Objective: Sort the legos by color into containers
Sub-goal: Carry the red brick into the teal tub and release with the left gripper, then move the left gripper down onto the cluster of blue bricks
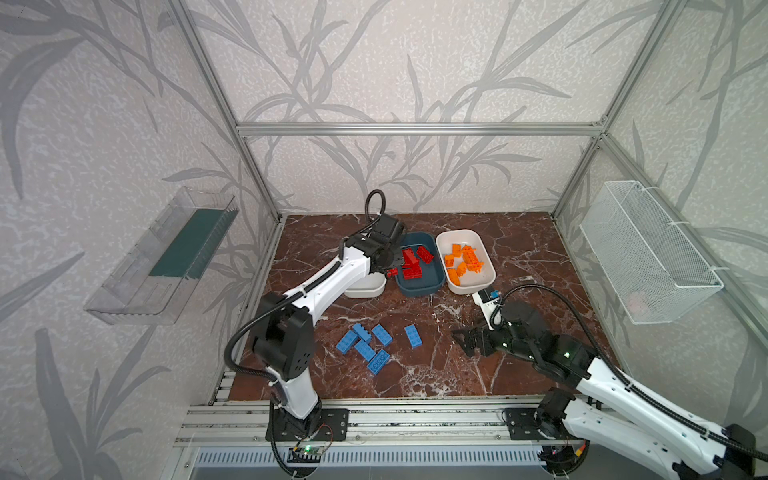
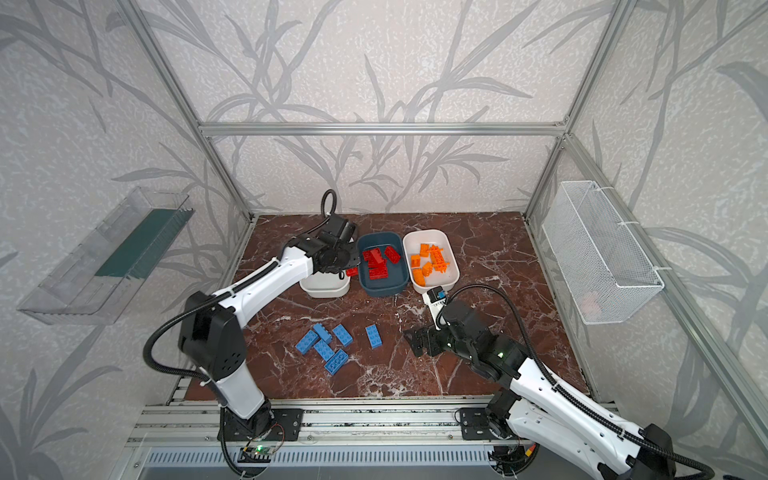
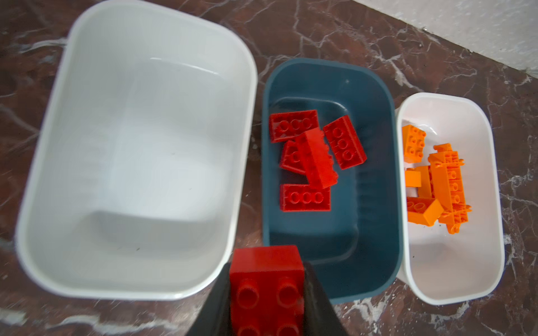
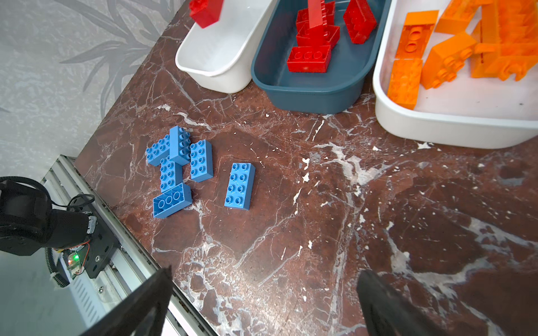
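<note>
The red lego goes in my left gripper past the teal rim and over the middle of the teal container next for release, because red legos already lie there.
My left gripper [image 3: 266, 272] is shut on a red lego [image 3: 266, 279], which hangs over the near ends of the empty white container [image 3: 139, 145] and the teal container [image 3: 372, 203]. In a top view that lego [image 1: 390, 272] sits right at the teal rim. Several red legos [image 1: 413, 259] lie in the teal container [image 1: 415, 287]. Orange legos [image 1: 463, 259] fill the right white container [image 1: 478, 283]. Several blue legos [image 1: 365, 345] lie loose on the marble, one [image 1: 412, 336] apart from the cluster. My right gripper [image 1: 461, 338] hovers open to their right, holding nothing.
A clear plastic shelf [image 1: 162, 257] hangs on the left wall and a white wire basket [image 1: 648, 253] on the right wall. An aluminium rail [image 1: 415, 419] with both arm bases runs along the table's front edge. Bare marble lies between the blue legos and the containers.
</note>
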Controlling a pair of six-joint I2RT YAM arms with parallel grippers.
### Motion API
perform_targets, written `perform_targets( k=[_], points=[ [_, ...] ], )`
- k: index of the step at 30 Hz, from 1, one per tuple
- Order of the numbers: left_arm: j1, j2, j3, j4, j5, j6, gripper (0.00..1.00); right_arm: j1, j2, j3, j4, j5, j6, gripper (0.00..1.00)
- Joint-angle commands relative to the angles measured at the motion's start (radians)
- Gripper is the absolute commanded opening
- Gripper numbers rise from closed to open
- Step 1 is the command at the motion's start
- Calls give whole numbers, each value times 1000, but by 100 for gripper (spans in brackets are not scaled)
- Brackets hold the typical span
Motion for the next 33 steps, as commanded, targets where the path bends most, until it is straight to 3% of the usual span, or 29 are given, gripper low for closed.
perform_targets(
  k=[1, 8, 11, 15, 19, 23, 33],
  points=[
    [-21, 125, 163, -84, 2, 34, 13, 6, -37, -11, -76, 41, 6, 99],
    [-39, 416, 520, -197, 46, 59, 17, 4, -113, -36, -134, 75, 26, 99],
    [-39, 510, 649, -237, 70, 62, 23, 3, -127, -35, -157, 91, 26, 99],
    [-40, 593, 787, -266, 112, 71, 59, 3, -129, -23, -184, 104, 20, 99],
    [-46, 590, 821, -273, 124, 80, 74, 3, -133, -10, -196, 106, 19, 99],
    [-72, 470, 685, -212, 68, 112, 77, 3, -127, 5, -195, 99, 3, 99],
    [-106, -112, -129, 46, -88, 60, 81, 52, -97, 46, -187, 70, 9, 99]
  ],
)
